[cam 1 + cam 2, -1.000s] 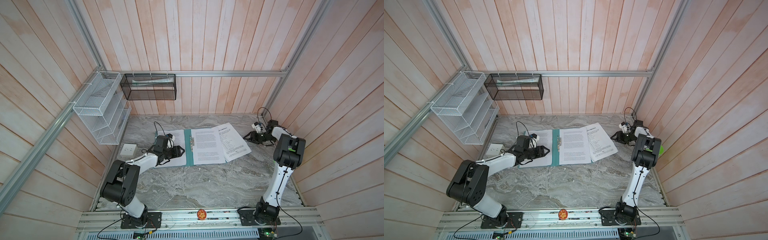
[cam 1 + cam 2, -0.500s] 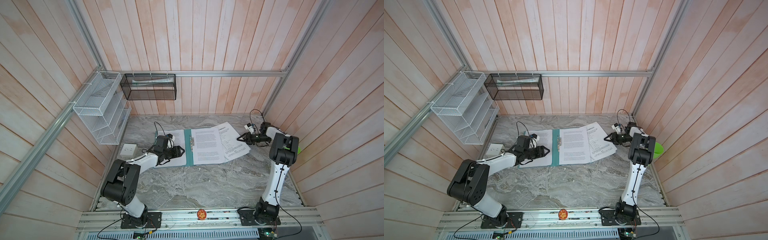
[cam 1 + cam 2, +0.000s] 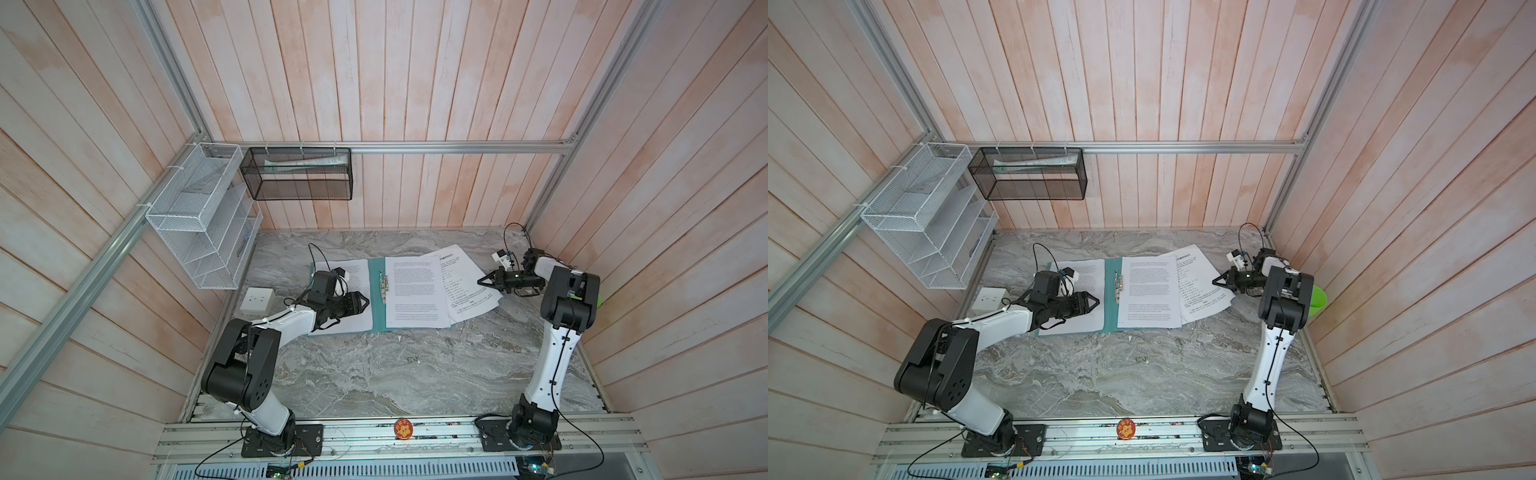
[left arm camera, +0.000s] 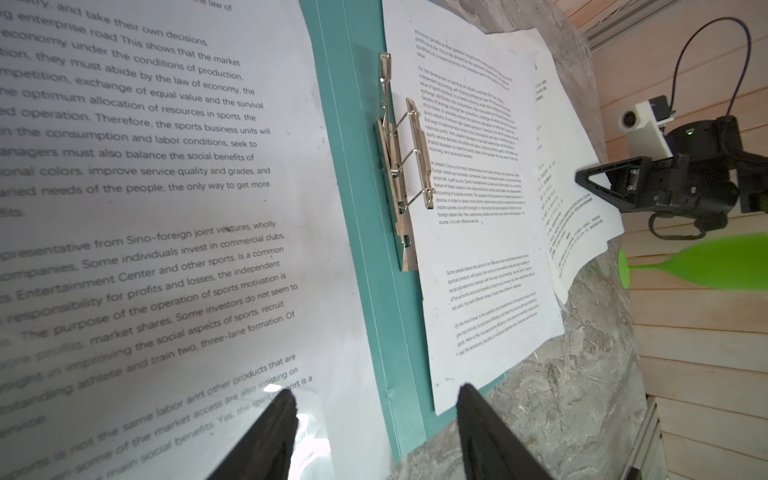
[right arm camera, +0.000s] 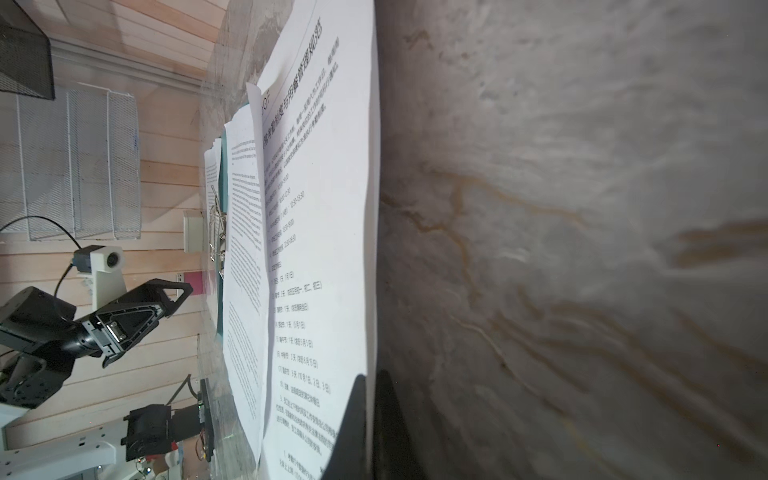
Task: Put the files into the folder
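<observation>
My right gripper should move up, outward and toward the file (image 3: 415, 292) (image 5: 244, 256) beside the clip and then let go of the sheet, because that file lies across the sheet from my gripper.
The teal folder (image 3: 376, 309) lies open on the marble table, with its metal clip (image 4: 399, 166) along the spine. One of the files (image 3: 357, 274) lies on the left cover and another (image 3: 415, 291) on the right cover. A third, skewed sheet (image 3: 465, 286) overlaps the right cover and sticks out to the right. My right gripper (image 3: 481, 281) is shut on that sheet's outer edge (image 5: 320, 208), and the paper sits between its fingertips (image 5: 361, 390). My left gripper (image 3: 365, 300) hovers open over the left sheet near the spine, with nothing between its fingers (image 4: 286, 411).
A white socket block (image 3: 257, 300) sits at the table's left edge. A white wire rack (image 3: 199, 224) and a black mesh basket (image 3: 297, 174) hang on the walls at the back left. A green object (image 3: 1317, 300) sits behind the right arm. Wooden walls enclose the table.
My right gripper has moved left to the skewed sheet's edge and shut on it. The left arm has not moved.
</observation>
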`<state>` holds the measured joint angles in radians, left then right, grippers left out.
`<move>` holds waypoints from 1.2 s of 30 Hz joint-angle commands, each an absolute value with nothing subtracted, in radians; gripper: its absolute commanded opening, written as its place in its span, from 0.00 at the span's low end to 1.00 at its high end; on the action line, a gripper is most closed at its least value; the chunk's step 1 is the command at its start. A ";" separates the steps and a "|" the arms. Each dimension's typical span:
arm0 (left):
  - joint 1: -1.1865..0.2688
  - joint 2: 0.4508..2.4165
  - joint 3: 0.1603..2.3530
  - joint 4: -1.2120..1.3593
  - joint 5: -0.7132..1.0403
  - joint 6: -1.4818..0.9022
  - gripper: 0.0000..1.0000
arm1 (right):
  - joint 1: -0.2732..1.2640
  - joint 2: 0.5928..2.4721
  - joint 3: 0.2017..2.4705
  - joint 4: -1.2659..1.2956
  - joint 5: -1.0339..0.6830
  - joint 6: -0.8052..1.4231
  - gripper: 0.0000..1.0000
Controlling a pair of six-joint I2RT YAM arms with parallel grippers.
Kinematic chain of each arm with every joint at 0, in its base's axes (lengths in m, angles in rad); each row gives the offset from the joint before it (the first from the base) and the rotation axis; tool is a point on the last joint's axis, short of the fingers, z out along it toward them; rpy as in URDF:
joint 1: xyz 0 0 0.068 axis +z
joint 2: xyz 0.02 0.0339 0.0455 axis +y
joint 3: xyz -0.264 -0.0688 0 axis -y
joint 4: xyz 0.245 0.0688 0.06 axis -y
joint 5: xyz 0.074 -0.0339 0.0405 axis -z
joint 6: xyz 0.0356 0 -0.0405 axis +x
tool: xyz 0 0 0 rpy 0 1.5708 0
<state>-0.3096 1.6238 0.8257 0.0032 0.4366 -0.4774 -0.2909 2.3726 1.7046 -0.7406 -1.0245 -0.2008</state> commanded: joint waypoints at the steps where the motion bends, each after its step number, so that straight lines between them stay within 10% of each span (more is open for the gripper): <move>1: -0.307 1.613 0.853 -0.012 0.418 -0.458 0.64 | -0.324 2.270 1.648 -0.632 -1.071 -0.096 0.00; 18: -0.306 1.600 0.839 -0.012 0.411 -0.459 0.64 | -0.095 2.177 1.743 -0.686 -0.935 -0.088 0.00; 36: -0.307 1.592 0.816 0.011 0.408 -0.473 0.63 | 0.143 1.961 1.785 -0.582 -0.112 -0.052 0.00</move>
